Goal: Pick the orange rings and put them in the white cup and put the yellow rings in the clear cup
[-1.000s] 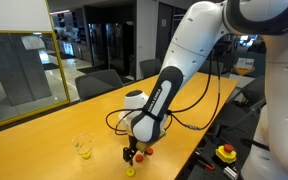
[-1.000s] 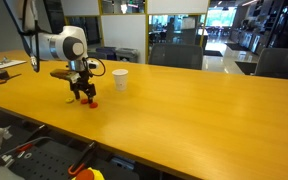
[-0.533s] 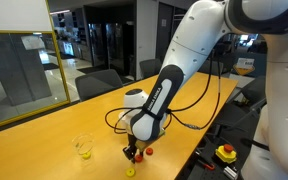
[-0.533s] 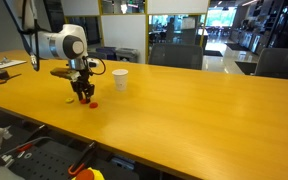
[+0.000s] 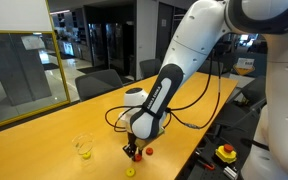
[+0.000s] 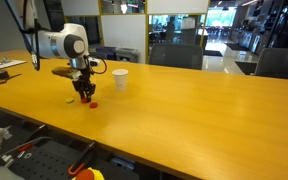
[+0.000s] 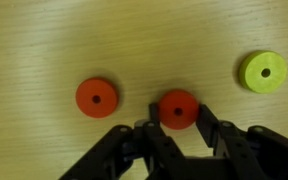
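I will lift the orange ring off the table first, then bring my gripper down over the white cup's opening to get the ring to the white cup.
In the wrist view my gripper (image 7: 179,112) is shut on one of the orange rings (image 7: 178,104), which lies flat on the wooden table with a finger pressed against each side. A second orange ring (image 7: 96,97) lies free to its left, and one of the yellow rings (image 7: 263,71) at the upper right. In both exterior views the gripper (image 5: 134,154) (image 6: 83,96) is down at the tabletop. The clear cup (image 5: 82,147) stands to one side with something yellow inside. The white cup (image 6: 120,79) stands beyond the gripper, partly behind the arm (image 5: 135,99).
A loose orange ring (image 5: 149,152) and a yellow ring (image 5: 130,171) lie near the table edge by the gripper. The long wooden table (image 6: 184,110) stretches away. Chairs (image 5: 99,82) stand along the far side. A red button box (image 5: 225,153) sits below the edge.
The jaws have closed from wide open onto the orange ring. The arm has hardly shifted, and the other rings and both cups stay where they were.
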### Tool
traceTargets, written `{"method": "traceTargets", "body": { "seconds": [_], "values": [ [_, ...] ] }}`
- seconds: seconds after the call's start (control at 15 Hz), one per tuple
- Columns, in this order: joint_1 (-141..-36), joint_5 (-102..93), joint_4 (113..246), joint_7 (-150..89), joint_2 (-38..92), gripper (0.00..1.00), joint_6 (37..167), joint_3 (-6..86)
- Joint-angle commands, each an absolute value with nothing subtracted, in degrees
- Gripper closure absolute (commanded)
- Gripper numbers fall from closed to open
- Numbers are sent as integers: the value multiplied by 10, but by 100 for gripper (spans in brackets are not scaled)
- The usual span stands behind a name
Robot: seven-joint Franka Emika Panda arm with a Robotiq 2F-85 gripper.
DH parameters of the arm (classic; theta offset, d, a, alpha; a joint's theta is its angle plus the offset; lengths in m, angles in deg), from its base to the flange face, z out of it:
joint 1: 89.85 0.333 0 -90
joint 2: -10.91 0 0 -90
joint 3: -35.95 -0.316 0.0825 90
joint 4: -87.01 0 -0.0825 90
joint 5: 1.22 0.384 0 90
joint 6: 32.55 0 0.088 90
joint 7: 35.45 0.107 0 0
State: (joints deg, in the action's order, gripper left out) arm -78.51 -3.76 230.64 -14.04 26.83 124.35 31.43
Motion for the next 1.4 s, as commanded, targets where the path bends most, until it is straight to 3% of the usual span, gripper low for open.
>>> {"method": "traceTargets", "body": {
  "seconds": [0.0, 0.53, 1.33],
  "values": [
    [-796, -25, 2295, -165, 230, 83, 1220, 321],
    [-830, -56, 2202, -174, 167, 83, 1138, 351],
    [-859, -58, 2041, -201, 268, 83, 1066, 362]
  ]
}}
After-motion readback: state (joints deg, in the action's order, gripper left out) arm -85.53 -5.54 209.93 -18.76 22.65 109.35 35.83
